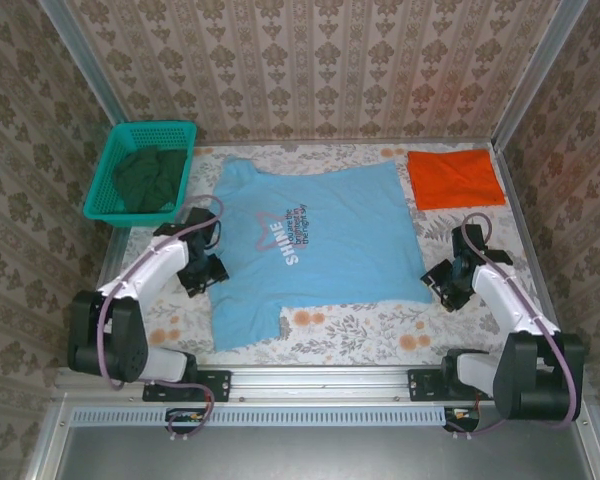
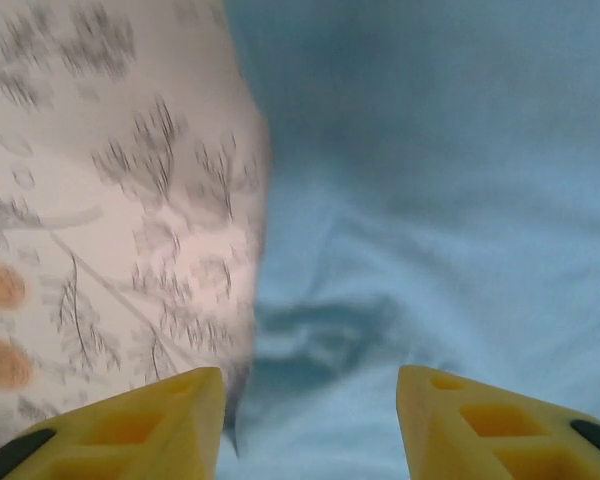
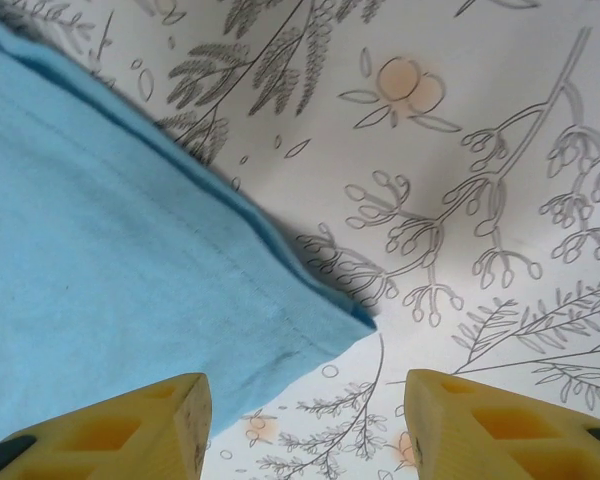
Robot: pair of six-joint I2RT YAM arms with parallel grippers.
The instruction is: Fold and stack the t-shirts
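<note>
The near corner of the blue shirt's hem points between my right gripper's open fingers, so I will next move that gripper down and in toward the shirt, onto its hem's near corner (image 1: 428, 297) (image 3: 354, 326).
The light-blue t-shirt (image 1: 315, 245) lies spread flat in the middle of the table, its pink-red star and lettering facing up. The bright-orange t-shirt (image 1: 455, 177) lies folded at the back right. My left gripper (image 1: 204, 270) stands open at the blue shirt's left edge; in the left wrist view that t-shirt (image 2: 450, 200) lies under and between its yellow fingers (image 2: 150, 430). My right gripper (image 1: 448, 285) stands open over the shirt's near right corner. That corner (image 3: 310, 320) points into the gap between its fingers (image 3: 480, 425).
A green basket (image 1: 140, 170) holding dark cloth stands at the back left. The table wears a floral cloth (image 1: 360, 335). Patterned walls close in the back and both sides, and a metal rail (image 1: 320, 378) runs along the near edge.
</note>
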